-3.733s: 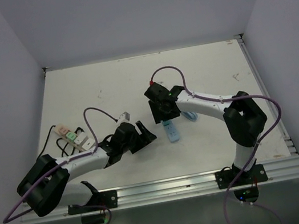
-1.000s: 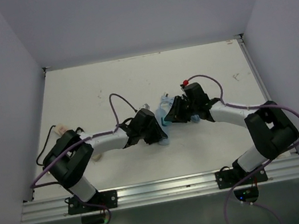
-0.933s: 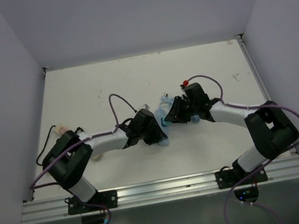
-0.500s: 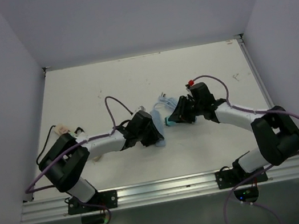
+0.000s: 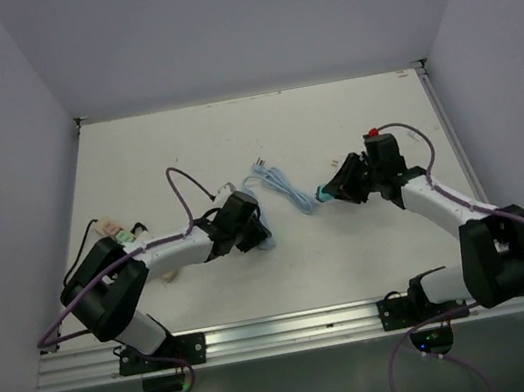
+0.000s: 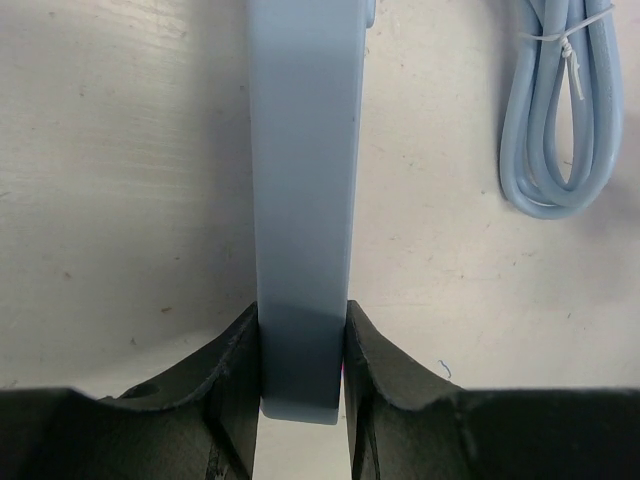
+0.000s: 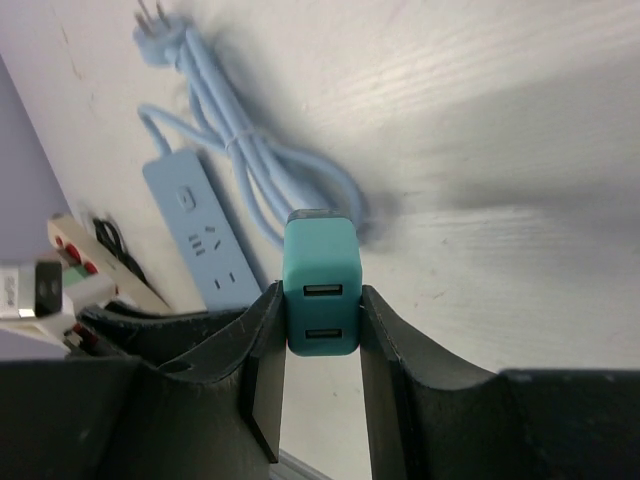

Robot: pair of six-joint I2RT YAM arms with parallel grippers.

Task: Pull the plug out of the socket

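The plug is still above the table. My right gripper will next lower the plug, away from the coiled cable, onto bare tabletop (image 5: 337, 200) (image 7: 437, 262).
The light blue socket strip (image 5: 262, 241) lies left of centre; my left gripper (image 5: 248, 229) is shut on its end, which shows between my fingers in the left wrist view (image 6: 302, 200). The teal plug (image 5: 324, 193), a two-port USB block, is held in my shut right gripper (image 5: 334, 190), clear of the strip and well to its right. In the right wrist view the plug (image 7: 322, 285) sits between the jaws above the table, with the strip (image 7: 205, 240) behind it.
The strip's coiled light blue cable (image 5: 278, 181) lies between the two grippers, and also shows in the left wrist view (image 6: 560, 120). A beige power strip (image 5: 125, 237) with a black cord sits at the left edge. Walls enclose the table on three sides.
The plug has come out of the strip. My right gripper carried it to the right, while my left gripper closed on the strip and drew it slightly left.
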